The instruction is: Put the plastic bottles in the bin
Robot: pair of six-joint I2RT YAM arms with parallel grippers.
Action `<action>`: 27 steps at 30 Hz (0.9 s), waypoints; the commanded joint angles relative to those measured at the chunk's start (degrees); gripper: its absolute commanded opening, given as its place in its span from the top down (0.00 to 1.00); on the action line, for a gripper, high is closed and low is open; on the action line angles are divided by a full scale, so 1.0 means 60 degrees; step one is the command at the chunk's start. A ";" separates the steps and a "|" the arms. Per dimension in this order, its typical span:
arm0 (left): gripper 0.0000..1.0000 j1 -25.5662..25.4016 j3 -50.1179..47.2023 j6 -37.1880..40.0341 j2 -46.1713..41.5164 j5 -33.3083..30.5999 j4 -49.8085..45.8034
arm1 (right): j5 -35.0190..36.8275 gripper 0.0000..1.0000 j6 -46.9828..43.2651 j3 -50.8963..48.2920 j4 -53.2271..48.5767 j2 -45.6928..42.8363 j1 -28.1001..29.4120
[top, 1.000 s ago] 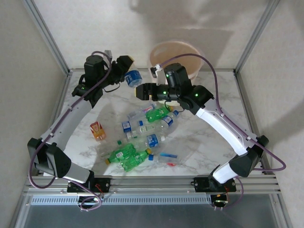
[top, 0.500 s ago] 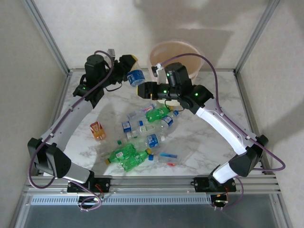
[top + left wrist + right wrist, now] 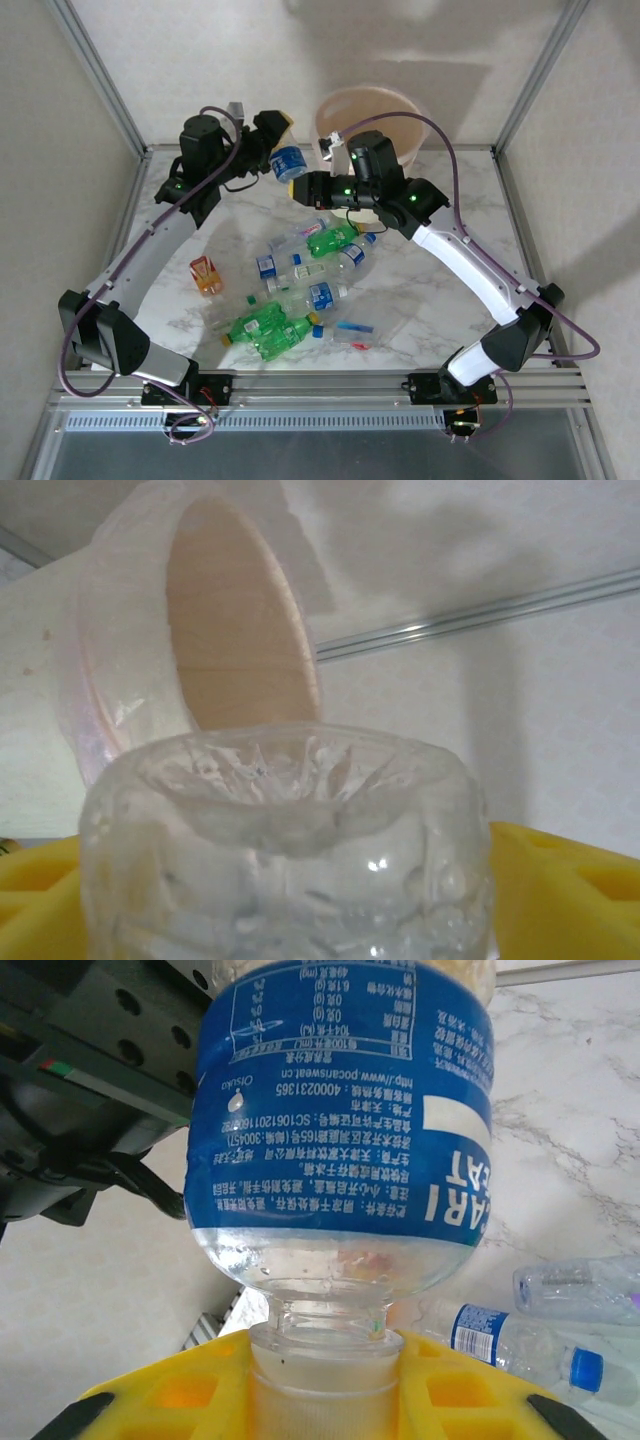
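Observation:
My right gripper swings outward over the bin's beige opening next and releases the bottle there, since that opening lies outward of my right gripper and beside it.
A clear plastic bottle with a blue label hangs in the air between the two arms, left of the bin. My right gripper is shut on its white cap and neck; in the right wrist view the yellow fingers clamp the cap below the label. My left gripper stands open around the bottle's base, a yellow finger on each side. Beyond the base lies the bin's beige mouth with its pinkish liner. Several more bottles lie in a heap mid-table.
Green bottles lie at the front of the heap, and an orange-brown one sits apart to the left. Two clear bottles lie under my right wrist. Metal frame posts flank the marble tabletop.
My left jaws have parted from the bottle's base, and my right jaws have closed on its cap. The bottle drifted slightly right, toward the bin.

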 commanded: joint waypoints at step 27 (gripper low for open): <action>0.05 0.0238 0.1078 0.3385 -0.1051 -0.4184 -0.3175 | 0.2330 0.85 -0.0810 0.2888 -0.2760 0.0467 -0.2751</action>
